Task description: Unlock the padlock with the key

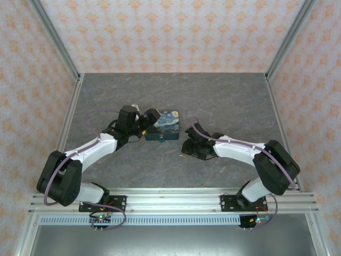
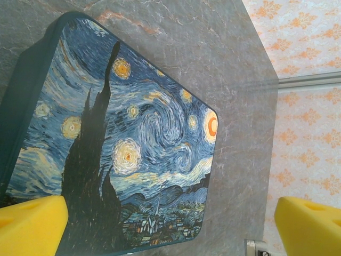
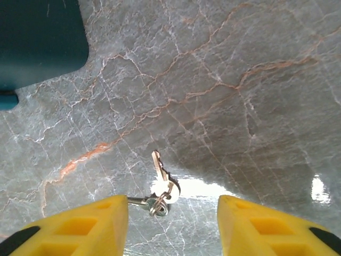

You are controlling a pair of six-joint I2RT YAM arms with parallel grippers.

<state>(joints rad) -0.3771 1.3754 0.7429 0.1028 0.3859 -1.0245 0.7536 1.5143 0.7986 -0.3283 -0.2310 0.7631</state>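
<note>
The key's round bow [image 3: 171,193] is below, between the open fingers of my right gripper. My right gripper should next go down slightly and close there, so the key's blade stays clear of the fingers.
The box [image 1: 165,125] lies flat mid-table, a block with a starry-night painting [image 2: 138,138] on top and teal sides [image 3: 37,37]. My left gripper [image 1: 146,120] hovers at its left edge, open [image 2: 170,229], with one yellow finger [image 2: 32,226] over the painted face and the other [image 2: 309,226] past its edge. The key [image 3: 162,178] is small and silvery, on a ring with a second key. It lies on the table between the spread fingers of my right gripper [image 3: 173,224], touching neither pad. The right gripper [image 1: 187,145] sits low, right of the box.
Grey marbled tabletop [image 1: 224,101] extends behind and to the right of the box. Aluminium frame posts [image 1: 279,48] and patterned walls enclose the table. The second key's shaft runs behind my right gripper's left finger [image 3: 80,229].
</note>
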